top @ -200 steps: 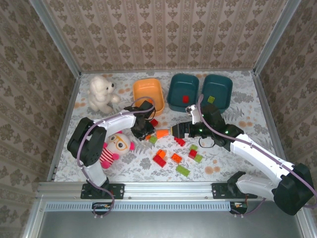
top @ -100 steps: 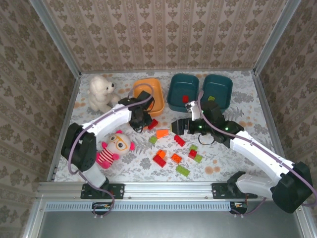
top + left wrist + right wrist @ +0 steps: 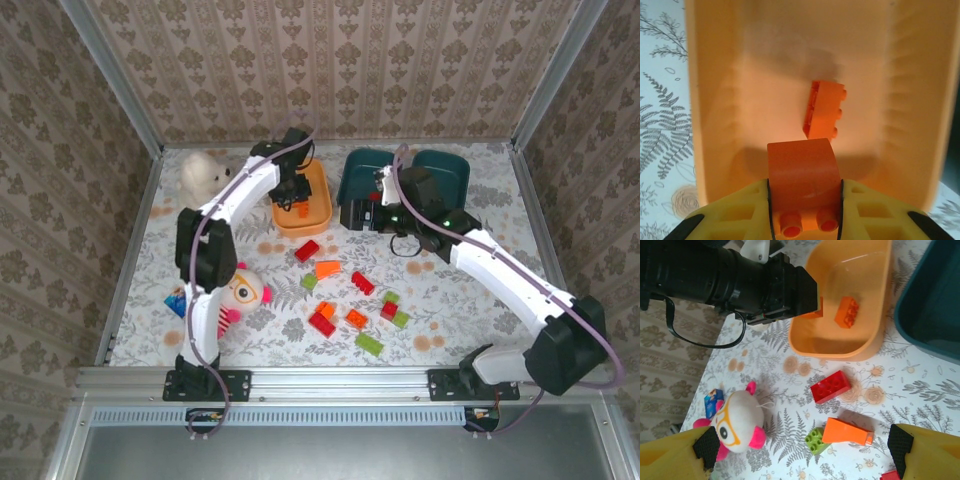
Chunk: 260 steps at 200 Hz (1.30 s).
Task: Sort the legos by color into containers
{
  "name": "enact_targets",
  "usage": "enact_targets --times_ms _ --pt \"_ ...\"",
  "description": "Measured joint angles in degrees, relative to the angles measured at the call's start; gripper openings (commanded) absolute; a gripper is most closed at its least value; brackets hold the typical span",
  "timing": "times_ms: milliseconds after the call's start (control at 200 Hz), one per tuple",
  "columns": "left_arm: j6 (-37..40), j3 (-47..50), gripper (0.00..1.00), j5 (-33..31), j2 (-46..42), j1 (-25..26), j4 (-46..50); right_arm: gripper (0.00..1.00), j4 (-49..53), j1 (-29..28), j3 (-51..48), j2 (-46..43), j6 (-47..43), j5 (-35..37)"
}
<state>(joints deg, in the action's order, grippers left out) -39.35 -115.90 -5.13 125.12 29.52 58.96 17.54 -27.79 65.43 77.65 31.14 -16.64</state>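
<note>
I need to bring the orange lego down with my left gripper toward the near end of the orange container (image 3: 318, 205) next, and then release it, because their colors match.
My left gripper (image 3: 804, 192) is shut on an orange lego (image 3: 801, 167) and holds it over the orange container (image 3: 318, 205), where another orange lego (image 3: 824, 109) lies on the floor. In the top view the left gripper (image 3: 292, 193) hangs inside that container's outline. My right gripper (image 3: 352, 213) stands open and empty beside the left teal container (image 3: 370, 154); the second teal container (image 3: 442, 156) is to its right. On the table's middle (image 3: 802, 452) lie a red lego (image 3: 830, 386), an orange lego (image 3: 847, 432) and a green lego (image 3: 815, 441).
Several more red, orange and green legos lie scattered on the table's near middle, around a red lego (image 3: 322, 323). A white plush bear (image 3: 203, 175) sits at the back left. A pink plush toy (image 3: 240, 290) lies near the left arm's base.
The left arm has carried the orange lego from the table's middle back to above the orange container. The right gripper has drawn back from the loose legos toward the left teal container.
</note>
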Motion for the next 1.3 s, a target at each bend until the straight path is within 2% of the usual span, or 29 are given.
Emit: enact_targets --times_ms 115,360,675,825,915,1075,1195,1300 --pt "1.75 -2.8 0.2 -0.72 4.26 0.02 3.04 0.9 0.55 0.98 0.39 1.4 1.62 0.39" --pt "3.02 -2.8 0.23 -0.9 6.1 0.02 5.79 0.9 0.55 1.29 0.85 4.33 3.28 0.37" --pt "4.0 -2.8 0.49 0.46 8.02 0.02 5.75 0.88 3.5 1.29 0.92 5.99 3.06 1.05" --pt "4.61 -2.82 0.57 0.81 7.89 0.02 5.73 0.86 11.54 1.29 1.2 5.68 2.51 4.52" --pt "4.5 -2.71 0.58 1.03 6.93 0.02 5.46 0.83 18.16 1.29 1.2 4.5 3.04 6.38" --pt "4.48 3.56 0.58 1.03 -2.08 0.42 1.03 0.79 29.83 1.29 0.35 -0.66 5.2 8.76" --pt "4.76 13.94 0.61 1.92 -15.34 2.25 -5.68 0.79 36.41 0.44 -4.02 -4.63 6.93 8.76" --pt "5.4 24.74 0.63 3.63 -27.21 5.46 -12.26 0.79 40.15 -3.04 -9.92 -6.86 9.29 8.72"
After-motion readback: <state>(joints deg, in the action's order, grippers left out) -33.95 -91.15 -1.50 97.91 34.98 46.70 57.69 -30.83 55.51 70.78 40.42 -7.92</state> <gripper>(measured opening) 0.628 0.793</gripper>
